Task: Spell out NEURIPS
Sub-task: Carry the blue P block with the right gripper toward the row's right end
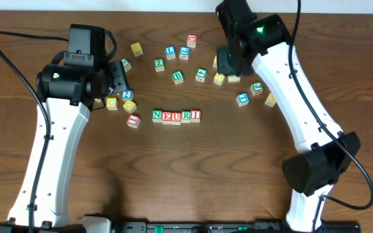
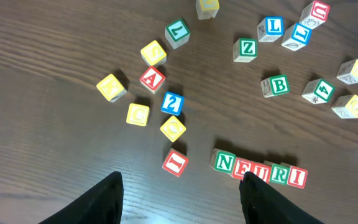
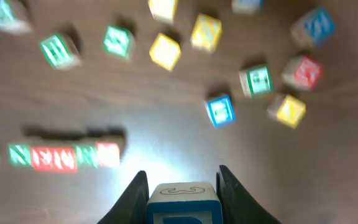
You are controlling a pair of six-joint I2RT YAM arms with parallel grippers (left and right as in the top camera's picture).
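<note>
My right gripper will next move back and down to release, because bare wood (image 1: 208, 118) (image 3: 135, 157) beside the row's I, free for the next letter, is below and back from my gripper.
Five cubes lie in a row (image 1: 176, 116) reading N, E, U, R, I at the table's middle. The same row (image 2: 260, 170) shows by my left gripper's right finger and, blurred, as a row (image 3: 64, 155) in the right wrist view. My right gripper (image 3: 183, 174) is shut on a blue-framed cube (image 3: 183, 208) whose letter is cut off by the frame edge. It hangs above the table at the back right, and from overhead the right gripper (image 1: 225, 61) hides that cube. My left gripper (image 2: 182, 186) is open and holds nothing, above the wood left of the row, at the left gripper (image 1: 118, 77) overhead.
Loose cubes lie scattered behind and left of the row: a green Z (image 2: 246, 48), a green B (image 2: 277, 84), a red A (image 2: 152, 78), a blue 2 (image 2: 172, 102) and a second red I (image 2: 174, 163). More cubes (image 1: 258, 88) lie under the right arm.
</note>
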